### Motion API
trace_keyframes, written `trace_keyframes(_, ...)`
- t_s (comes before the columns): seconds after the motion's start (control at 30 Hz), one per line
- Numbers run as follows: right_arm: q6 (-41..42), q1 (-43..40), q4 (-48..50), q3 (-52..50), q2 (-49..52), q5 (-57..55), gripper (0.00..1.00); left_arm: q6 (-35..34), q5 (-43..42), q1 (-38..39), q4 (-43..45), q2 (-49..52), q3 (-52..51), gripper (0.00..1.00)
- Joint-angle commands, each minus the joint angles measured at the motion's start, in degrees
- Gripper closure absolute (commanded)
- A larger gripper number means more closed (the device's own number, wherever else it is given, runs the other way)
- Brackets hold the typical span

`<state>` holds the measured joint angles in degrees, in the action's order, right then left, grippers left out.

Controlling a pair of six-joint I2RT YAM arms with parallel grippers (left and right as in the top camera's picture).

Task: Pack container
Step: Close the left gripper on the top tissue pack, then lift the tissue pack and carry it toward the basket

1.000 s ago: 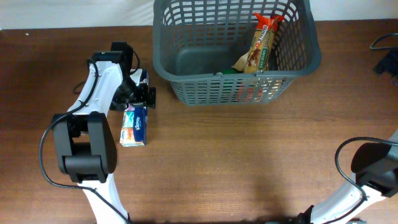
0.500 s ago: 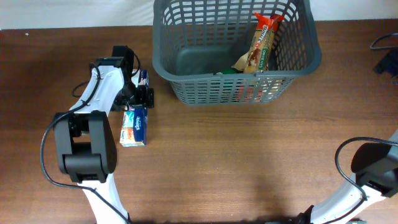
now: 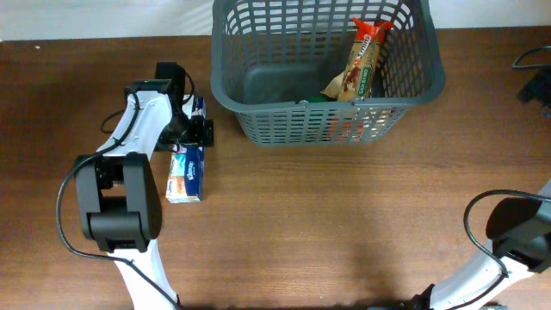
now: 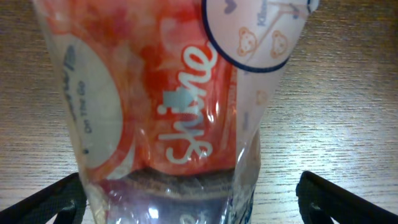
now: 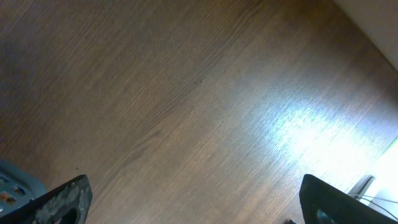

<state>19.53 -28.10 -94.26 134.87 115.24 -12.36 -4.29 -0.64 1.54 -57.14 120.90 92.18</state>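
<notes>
My left gripper should move down onto the white and orange packet next and close across its width, because the packet is below it, between its open fingers.
The container (image 3: 327, 127), a large dark grey lattice basket, stands at the back centre of the overhead view. A long orange and green snack packet (image 3: 362, 58) leans upright inside it at the right. An orange, white and blue plastic packet (image 3: 186, 172) lies on the table to the left of the basket. My left gripper (image 3: 191, 139) is low over the packet's far end. In the left wrist view the packet (image 4: 180, 106) lies between the open fingers (image 4: 193, 208), with a gap on the right side. My right gripper (image 5: 193, 208) is open and empty over bare wood.
A small green item (image 3: 317, 98) lies on the basket floor beside the snack packet. The right arm's base (image 3: 516, 228) stands at the front right. Dark cables and gear (image 3: 535, 77) sit at the right edge.
My left gripper has lowered slightly toward the packet, then held still. The packet and the basket have not moved.
</notes>
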Motion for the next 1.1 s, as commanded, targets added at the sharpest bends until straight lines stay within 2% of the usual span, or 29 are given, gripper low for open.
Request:
trace_keyframes(0.0,0.7,-0.4,0.2,-0.3,-0.3,0.1,0.01,0.0,-0.7,-0.2,0.4,1.6,-0.3,0.01)
trace_keyframes(0.67,0.7,-0.4,0.2,-0.3,-0.3,0.1,0.01,0.0,-0.7,-0.2,0.1,5.1,-0.3,0.0)
trace_keyframes(0.73,0.7,-0.4,0.2,-0.3,-0.3,0.1,0.01,0.0,-0.6,-0.2,-0.1,5.1,-0.3,0.11)
trace_keyframes(0.77,0.7,-0.4,0.2,-0.3,-0.3,0.1,0.01,0.0,-0.6,-0.2,-0.5,5.1,-0.3,0.4)
trace_keyframes(0.87,0.7,-0.4,0.2,-0.3,-0.3,0.1,0.01,-0.1,-0.6,-0.2,-0.8,5.1,-0.3,0.67)
trace_keyframes(0.97,0.7,-0.4,0.2,-0.3,-0.3,0.1,0.01,-1.8,-0.4,-0.2,-1.2,5.1,-0.1,0.83)
trace_keyframes(1.03,0.7,-0.4,0.2,-0.3,-0.3,0.1,0.01,-2.6,-0.4,-0.2,-1.9,5.1,0.4,0.97)
trace_keyframes(1.07,0.7,-0.4,0.2,-0.3,-0.3,0.1,0.01,-2.6,-0.4,-0.2,-2.5,5.1,0.8,0.98)
